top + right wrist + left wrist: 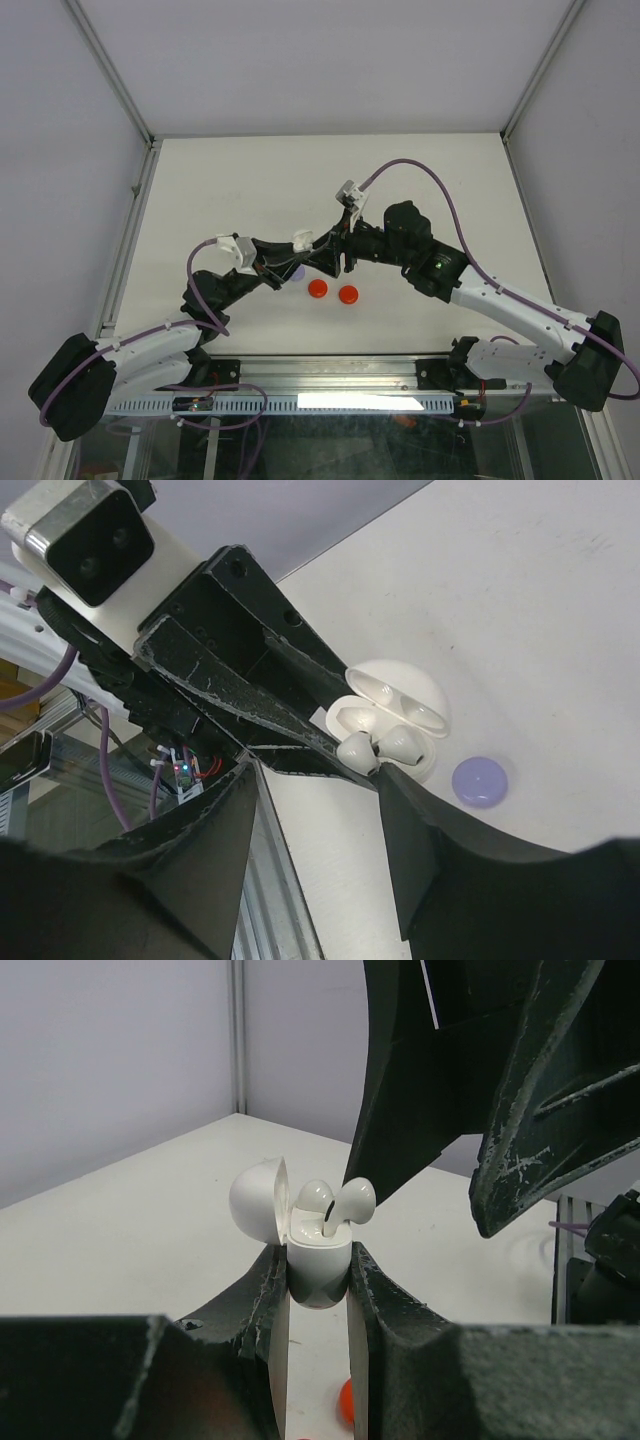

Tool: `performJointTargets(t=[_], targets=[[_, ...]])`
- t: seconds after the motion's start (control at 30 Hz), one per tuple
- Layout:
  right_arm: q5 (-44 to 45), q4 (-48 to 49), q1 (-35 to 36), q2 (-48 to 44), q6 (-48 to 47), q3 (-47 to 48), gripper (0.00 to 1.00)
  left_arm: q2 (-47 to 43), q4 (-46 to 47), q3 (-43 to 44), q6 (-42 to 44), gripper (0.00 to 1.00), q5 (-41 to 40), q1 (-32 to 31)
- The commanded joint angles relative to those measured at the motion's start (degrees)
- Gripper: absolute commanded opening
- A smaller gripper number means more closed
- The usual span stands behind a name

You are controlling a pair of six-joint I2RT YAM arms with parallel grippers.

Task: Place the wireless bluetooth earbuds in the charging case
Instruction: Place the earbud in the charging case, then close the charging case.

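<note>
I need to move my left gripper down and back, tilting downward, and release the charging case on the empty tabletop beside the lilac disc.
My left gripper is shut on the white charging case and holds it upright with its lid swung open to the left. One white earbud sits in the case. A second white earbud stands tilted with its stem in the case. My right gripper is open above it, and one of its fingertips touches this earbud. The right wrist view shows both earbuds at the case, at the tip of my right gripper. In the top view both grippers meet mid-table.
Two red discs lie on the white table just in front of the grippers. A lilac disc lies beside the case, partly hidden in the top view. A metal rail runs along the near edge.
</note>
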Motion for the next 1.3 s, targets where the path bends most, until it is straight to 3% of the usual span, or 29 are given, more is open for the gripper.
performJointTargets(t=[0.0, 0.97, 1.27], targets=[[-2.45, 3.2, -0.26, -0.71, 0.48, 3.19, 0.54, 0.44, 2.79, 2.62, -1.99, 0.0, 2.82, -0.64], [-6.22, 5.91, -0.24, 1.8, 3.29, 4.37, 0.54, 0.79, -4.21, 5.21, 0.93, 0.0, 3.7, -0.68], [-9.47, -2.47, -3.2, 1.58, -2.23, 8.0, 0.59, -0.99, -6.19, 2.53, -1.25, 0.0, 2.21, -0.55]])
